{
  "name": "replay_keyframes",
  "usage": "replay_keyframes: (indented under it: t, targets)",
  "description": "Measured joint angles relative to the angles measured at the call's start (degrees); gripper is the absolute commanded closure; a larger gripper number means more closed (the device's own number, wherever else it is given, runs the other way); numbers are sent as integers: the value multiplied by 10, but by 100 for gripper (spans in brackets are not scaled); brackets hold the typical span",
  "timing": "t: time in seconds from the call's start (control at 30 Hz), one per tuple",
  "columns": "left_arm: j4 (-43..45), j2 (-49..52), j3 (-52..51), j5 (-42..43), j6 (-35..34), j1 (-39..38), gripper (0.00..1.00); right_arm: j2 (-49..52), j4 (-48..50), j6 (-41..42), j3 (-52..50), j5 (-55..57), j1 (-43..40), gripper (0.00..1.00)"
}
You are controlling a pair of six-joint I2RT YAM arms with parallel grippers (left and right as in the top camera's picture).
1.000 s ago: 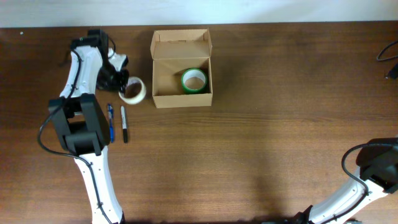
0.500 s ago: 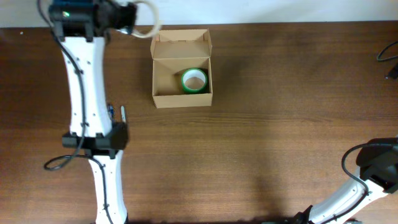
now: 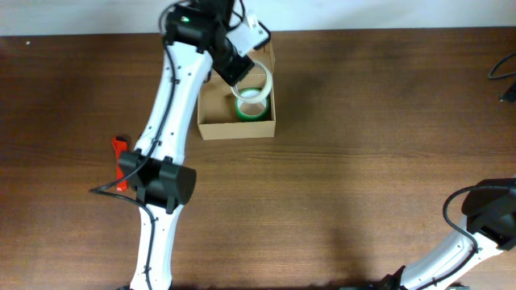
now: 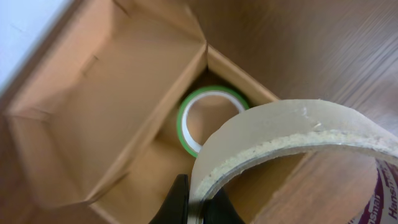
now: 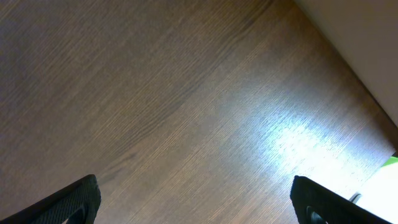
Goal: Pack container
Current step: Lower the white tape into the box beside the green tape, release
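Observation:
The left gripper will next carry the white tape roll down into the box, onto the green roll [image 3: 251,105].
The container [image 3: 216,127] is an open tan cardboard box at the back of the table, with its flap lid standing up behind it. A green tape roll [image 3: 251,108] lies flat inside at the right. My left gripper [image 3: 239,74] is shut on the rim of a white tape roll [image 3: 256,84] and holds it over the box's right half. In the left wrist view the white roll [image 4: 298,127] hangs above the green roll [image 4: 186,127] and the box wall [image 4: 112,93], pinched between my fingers [image 4: 199,202]. My right gripper [image 5: 199,199] is open and empty over bare wood.
The left arm [image 3: 165,121] stretches from the front left up to the box and covers the table left of it. The right arm's base [image 3: 488,209] sits at the front right corner. A black cable [image 3: 506,68] lies at the right edge.
My left gripper lifted the white tape roll from the table left of the box, swung it up and right, and now holds it over the box. The right arm has not moved.

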Motion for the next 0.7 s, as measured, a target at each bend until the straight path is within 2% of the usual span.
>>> replay_keyframes:
  t: [0.3,0.7]
  targets:
    - [74,7,-133,-92,0,-15,98,0,0,0,0,0,0,1]
    - [127,19,-146,-132,-1,-40,98,0,0,0,0,0,0,1]
